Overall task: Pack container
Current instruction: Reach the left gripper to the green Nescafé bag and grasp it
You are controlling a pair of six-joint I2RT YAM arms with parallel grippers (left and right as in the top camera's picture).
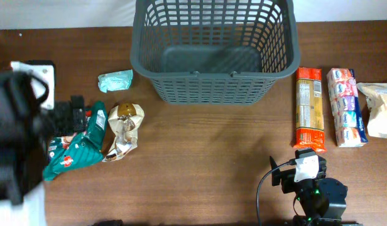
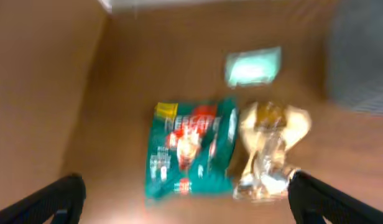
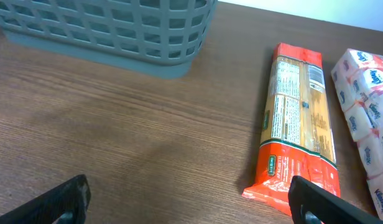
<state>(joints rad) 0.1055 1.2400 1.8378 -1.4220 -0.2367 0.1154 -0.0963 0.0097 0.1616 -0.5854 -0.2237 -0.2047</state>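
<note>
The green packet (image 2: 190, 148) lies well below, so my left gripper comes down next onto the packet's red-printed side, toward the side of the gold foil packet.
The dark grey lattice basket (image 1: 213, 50) stands at the table's far middle; its near wall shows in the right wrist view (image 3: 104, 31). My left gripper (image 2: 185, 199) is open and empty, hovering above a green packet (image 2: 190, 148) and a gold foil packet (image 2: 269, 149); in the overhead view these lie at the left (image 1: 77, 149) (image 1: 123, 130). My right gripper (image 3: 191, 199) is open and empty over bare table, just in front of an orange spaghetti packet (image 3: 297, 121) in the overhead view (image 1: 308, 108).
A small mint packet (image 1: 115, 80) lies left of the basket. A pink-and-white tissue pack (image 1: 346, 107) and a beige bag (image 1: 381, 110) lie at the right. A white and black part of the left arm sits at the far left. The right arm base (image 1: 313, 188) is at the front.
</note>
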